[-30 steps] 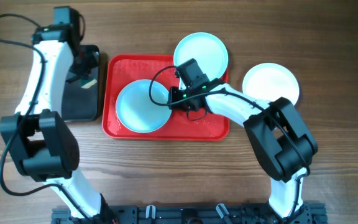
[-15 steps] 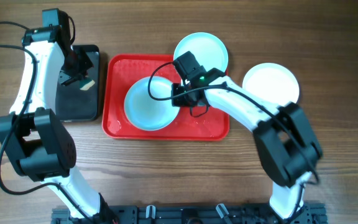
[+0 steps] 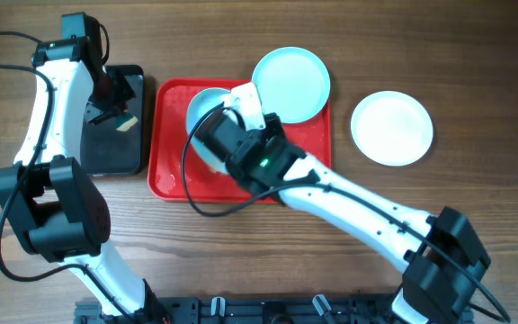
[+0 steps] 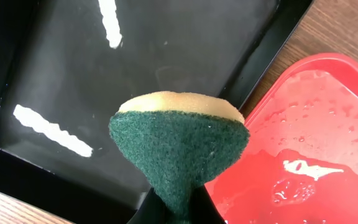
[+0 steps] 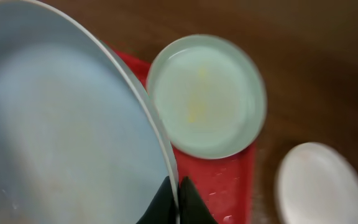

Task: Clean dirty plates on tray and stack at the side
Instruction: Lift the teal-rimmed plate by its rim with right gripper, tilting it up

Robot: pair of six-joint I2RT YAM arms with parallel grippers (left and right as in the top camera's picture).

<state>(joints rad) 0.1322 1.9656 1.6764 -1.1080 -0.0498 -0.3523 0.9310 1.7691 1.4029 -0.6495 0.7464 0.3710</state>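
I need to carry the aqua plate across and down with my right gripper next and stack it with the cream-white plate [image 3: 392, 128] [image 5: 322, 188], which is below the gripper and to its right in the overhead view.
My right gripper [image 5: 176, 200] is shut on the rim of a pale aqua plate [image 5: 61, 124] and holds it tilted above the red tray [image 5: 229, 180]. In the overhead view the held plate [image 3: 201, 115] shows over the tray's [image 3: 174, 180] back left, partly hidden by my right arm. A second aqua plate [image 3: 290, 83] with a yellow smear [image 5: 197, 106] rests on the tray's back right corner. The cream-white plate [image 3: 392, 128] lies on the table to the right. My left gripper [image 4: 179, 211] is shut on a green-and-yellow sponge [image 4: 179, 140] above the black tray [image 4: 135, 56].
The black tray [image 3: 115, 144] stands just left of the red tray, their rims nearly touching. Water drops lie on the red tray's floor [image 4: 303, 162]. My right arm [image 3: 349, 193] stretches across the table's front right. Bare wood surrounds both trays.
My right gripper has raised and tilted the aqua plate off the tray floor, and the arm has swung left and up. The left arm shifted slightly left, then held still.
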